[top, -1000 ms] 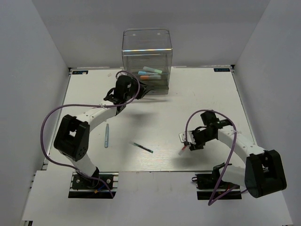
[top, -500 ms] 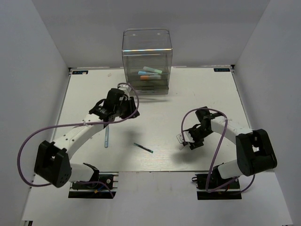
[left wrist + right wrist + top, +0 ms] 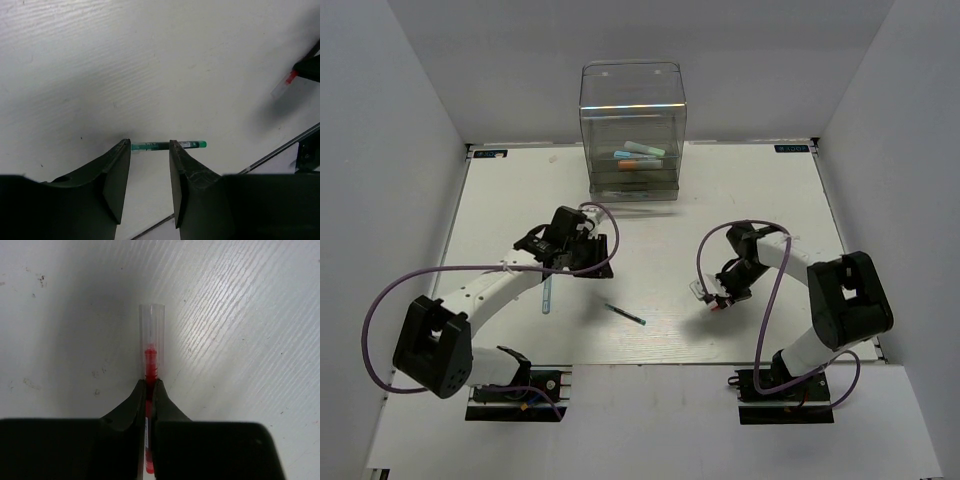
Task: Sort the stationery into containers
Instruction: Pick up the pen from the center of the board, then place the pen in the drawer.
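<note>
My right gripper lifts outward over the cabinet's front section [image 3: 634,182], which lies to its left in the top view, and releases the red pen near other pens next.
The container is a tall clear cabinet [image 3: 632,130] at the back, with several pens [image 3: 640,155] lying in a drawer. My left gripper [image 3: 150,142] hangs open above the table, nothing between its fingers. A green-teal pen [image 3: 192,145] lies on the table just beyond its fingertips, and shows near the front edge in the top view [image 3: 624,314]. A light blue pen [image 3: 547,290] lies under the left arm. My right gripper [image 3: 150,384] is shut on a red pen [image 3: 151,355] with a clear cap, low over the table [image 3: 704,293].
The white table [image 3: 740,200] has walls on three sides. Its front edge, with a metal rail [image 3: 285,147], runs close in front of the green-teal pen. Purple cables loop from both arms.
The left arm has drawn back from the cabinet toward the middle of the table, and its jaws have spread. The right gripper has closed on the red pen.
</note>
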Controlling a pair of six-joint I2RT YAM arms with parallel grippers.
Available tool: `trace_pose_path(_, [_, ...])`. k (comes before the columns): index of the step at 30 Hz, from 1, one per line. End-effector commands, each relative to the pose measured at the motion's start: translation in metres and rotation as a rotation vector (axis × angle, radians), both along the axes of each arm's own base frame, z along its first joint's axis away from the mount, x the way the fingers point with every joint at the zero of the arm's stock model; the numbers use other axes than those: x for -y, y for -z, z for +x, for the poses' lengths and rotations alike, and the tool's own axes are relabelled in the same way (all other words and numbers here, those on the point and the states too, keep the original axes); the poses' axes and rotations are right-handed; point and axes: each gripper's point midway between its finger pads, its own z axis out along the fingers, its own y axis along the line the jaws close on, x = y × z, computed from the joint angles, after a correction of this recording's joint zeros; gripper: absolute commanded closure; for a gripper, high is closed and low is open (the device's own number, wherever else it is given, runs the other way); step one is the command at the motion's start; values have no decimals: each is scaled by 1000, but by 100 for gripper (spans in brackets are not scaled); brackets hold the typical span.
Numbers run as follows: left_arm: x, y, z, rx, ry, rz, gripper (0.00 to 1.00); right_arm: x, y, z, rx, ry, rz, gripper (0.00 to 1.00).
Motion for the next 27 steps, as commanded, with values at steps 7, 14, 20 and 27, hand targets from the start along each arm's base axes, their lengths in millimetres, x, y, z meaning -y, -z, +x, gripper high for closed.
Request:
trace_pose_path(7, [-37, -24, 6, -73, -686, -191, 8, -61, -75, 97, 188, 354, 223, 100])
trace_pose_path(14, [-58, -24, -11, -121, -1018, -485, 0, -106, -164, 188, 473, 569, 440, 100])
trace_pose_path(20, [-54, 13, -33, -354, -1178, -568, 4, -143, -208, 246, 612, 609, 503, 100])
trace_pose_path(27, [-45, 32, -33, -461, -1231, -527, 5, -183, -210, 272, 691, 527, 500, 100])
